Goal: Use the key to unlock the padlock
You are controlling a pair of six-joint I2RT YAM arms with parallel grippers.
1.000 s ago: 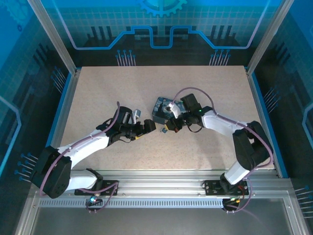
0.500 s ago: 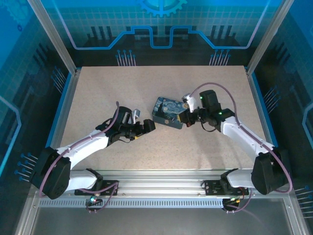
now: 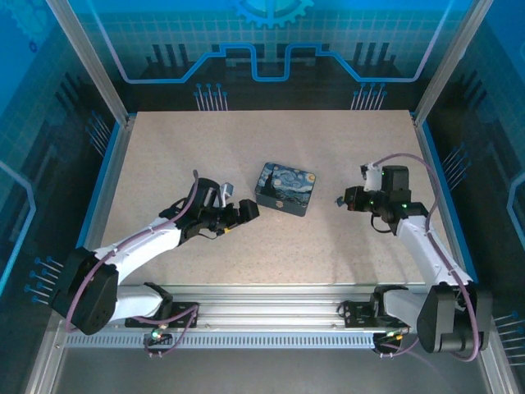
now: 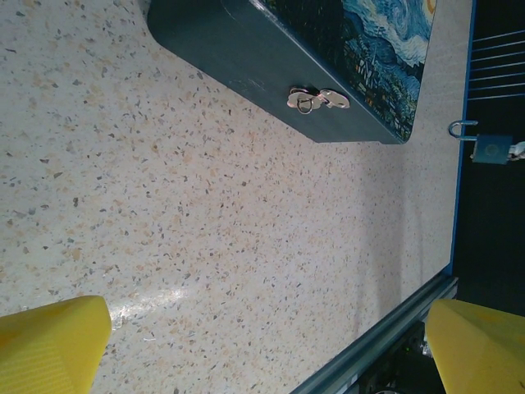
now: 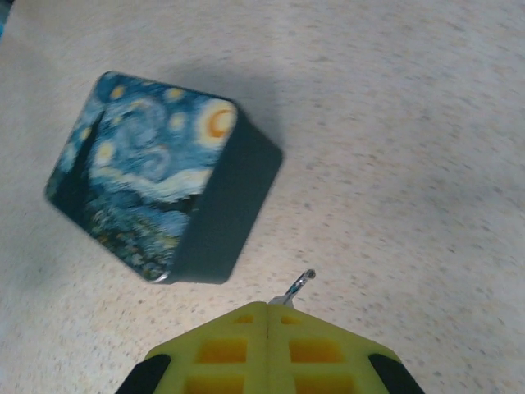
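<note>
The padlock should next go down with my right gripper to the bare table (image 3: 353, 216) beside the box and be released there, because that open patch is below my fingers.
My right gripper (image 3: 349, 199) hovers right of the box, its yellow fingers (image 5: 246, 345) shut on a thin silver piece that looks like the key (image 5: 281, 300). The small blue padlock (image 4: 490, 148) sits on the end of that piece, in the air, shackle pointing away from the fingers. In the right wrist view only a small bit of silver metal (image 5: 297, 285) shows past the fingertips. My left gripper (image 3: 250, 210) hovers just left of the box. It is open wide, with bare table between its fingers (image 4: 57, 345).
A dark blue tin box (image 3: 285, 188) with a starry-night lid lies mid-table, and its silver hasp (image 4: 316, 100) on the front wall carries no lock. Blue rails and aluminium posts (image 3: 435, 156) fence the table on all sides.
My right arm has swung back from the box's front to the right side of the table, taking the padlock with it. The left arm has stayed put.
</note>
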